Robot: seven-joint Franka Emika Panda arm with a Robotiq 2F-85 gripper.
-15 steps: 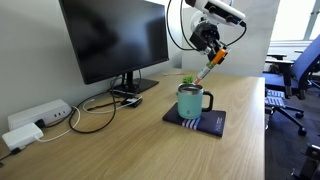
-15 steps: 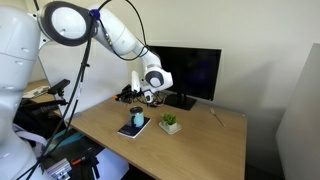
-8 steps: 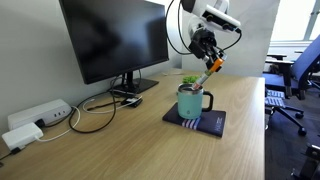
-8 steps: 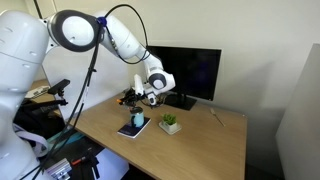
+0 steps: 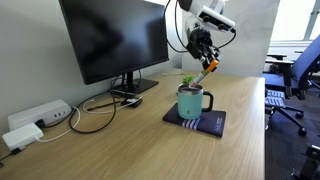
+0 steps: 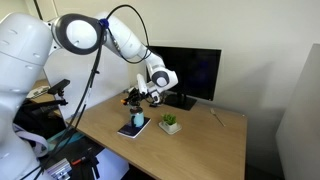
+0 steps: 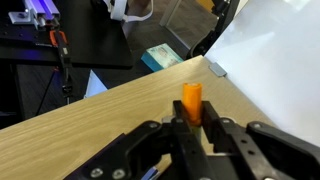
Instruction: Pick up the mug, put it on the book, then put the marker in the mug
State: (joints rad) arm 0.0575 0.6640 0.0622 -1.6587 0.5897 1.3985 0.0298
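Note:
My gripper will move down over the mug's open top [image 5: 190,89] and let go of the marker inside, since the orange marker already slants down toward the mug's rim.
The teal-green mug [image 5: 191,101] stands upright on the dark navy book [image 5: 210,124] on the wooden desk; both also show in an exterior view, the mug [image 6: 137,119] on the book [image 6: 132,130]. My gripper [image 5: 207,62] hangs above the mug, shut on the orange marker [image 5: 205,72], which slants down toward the mug's rim. In the wrist view the marker [image 7: 191,97] stands pinched between the jaws [image 7: 191,122]. The mug is out of the wrist view, but part of the book shows at the bottom.
A black monitor [image 5: 113,38] stands behind the mug with cables at its base. A small potted plant [image 6: 170,124] sits beside the book. A white power strip [image 5: 38,115] lies near the desk's end. An office chair [image 5: 292,85] stands beyond the desk edge.
My gripper with the marker has moved a little, drawing nearer over the mug. The mug and book have not moved.

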